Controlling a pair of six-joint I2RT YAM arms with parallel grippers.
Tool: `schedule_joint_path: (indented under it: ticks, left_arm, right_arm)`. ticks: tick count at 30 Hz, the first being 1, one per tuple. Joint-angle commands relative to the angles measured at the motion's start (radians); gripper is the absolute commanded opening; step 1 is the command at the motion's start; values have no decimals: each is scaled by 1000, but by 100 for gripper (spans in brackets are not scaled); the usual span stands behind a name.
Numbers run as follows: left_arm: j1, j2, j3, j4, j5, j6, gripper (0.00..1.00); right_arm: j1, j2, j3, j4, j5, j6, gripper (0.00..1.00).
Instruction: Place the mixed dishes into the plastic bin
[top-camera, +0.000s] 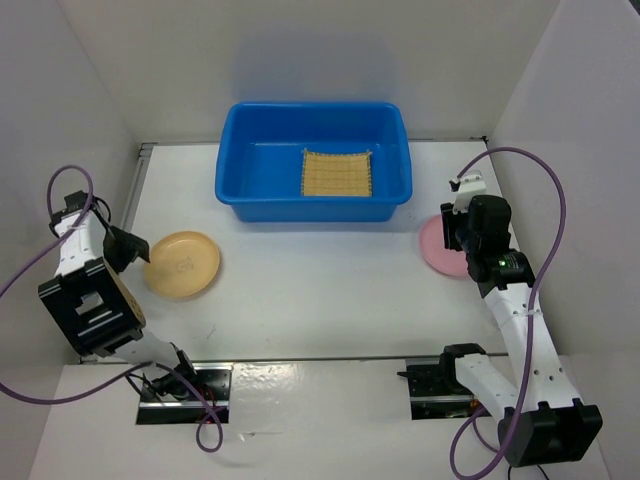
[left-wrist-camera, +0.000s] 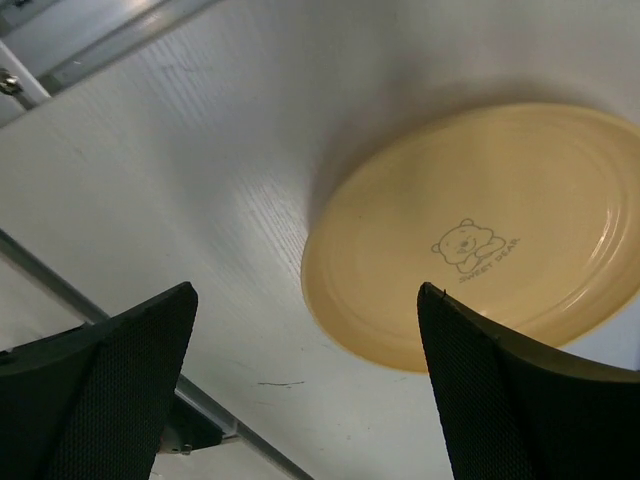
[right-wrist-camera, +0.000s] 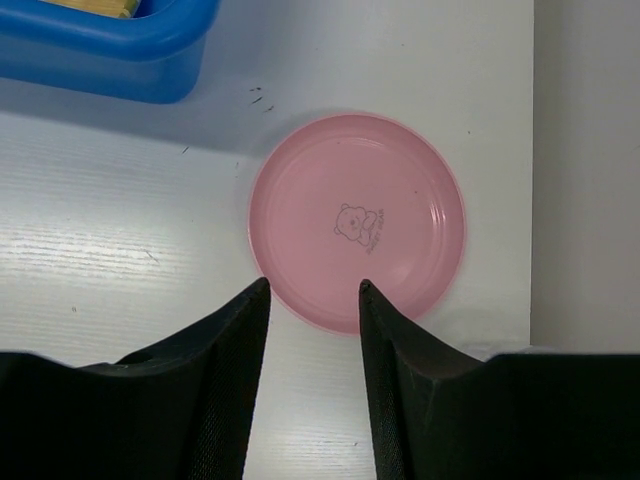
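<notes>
The yellow-tan plate's rail-side rim (left-wrist-camera: 309, 287) is below the robot's left gripper and to its right in the top view, so the left gripper will go down that way with its fingers open, one on each side of the rim.
The blue plastic bin (top-camera: 313, 160) stands at the back middle of the table, and the tan woven mat (top-camera: 338, 173) lies flat inside it. A yellow-tan plate (top-camera: 181, 263) rests on the table at the left. My left gripper (left-wrist-camera: 307, 295) hovers wide open over its left edge, holding nothing. On the right lies a pink plate (right-wrist-camera: 357, 220) with a bear print. My right gripper (right-wrist-camera: 313, 287) hangs above that plate's near rim, jaws partly open and empty. No clear cup shows in any view.
White walls enclose the table on the left, back and right. A metal rail (left-wrist-camera: 90, 55) runs along the left table edge. The bin's corner (right-wrist-camera: 130, 45) sits just beyond the pink plate. Purple cables loop beside both arms.
</notes>
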Motion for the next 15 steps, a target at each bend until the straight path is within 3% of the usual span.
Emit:
schedule_joint_path:
  ticks: [1, 7, 10, 13, 15]
  left_arm:
    - [7, 20, -65, 87, 101, 13, 97]
    - [7, 105, -144, 184, 197, -7, 95]
    - [7, 154, -153, 194, 207, -7, 87]
    - [7, 177, -162, 204, 198, -16, 86]
    - [7, 197, -162, 204, 198, -16, 67]
  right_arm:
    - [8, -12, -4, 36, -3, -7, 47]
    - [8, -12, -4, 36, -3, -7, 47]
    - [8, -12, -4, 36, -3, -7, 47]
    - [8, -12, -4, 36, -3, -16, 48]
    - [8, -12, -4, 36, -3, -16, 48]
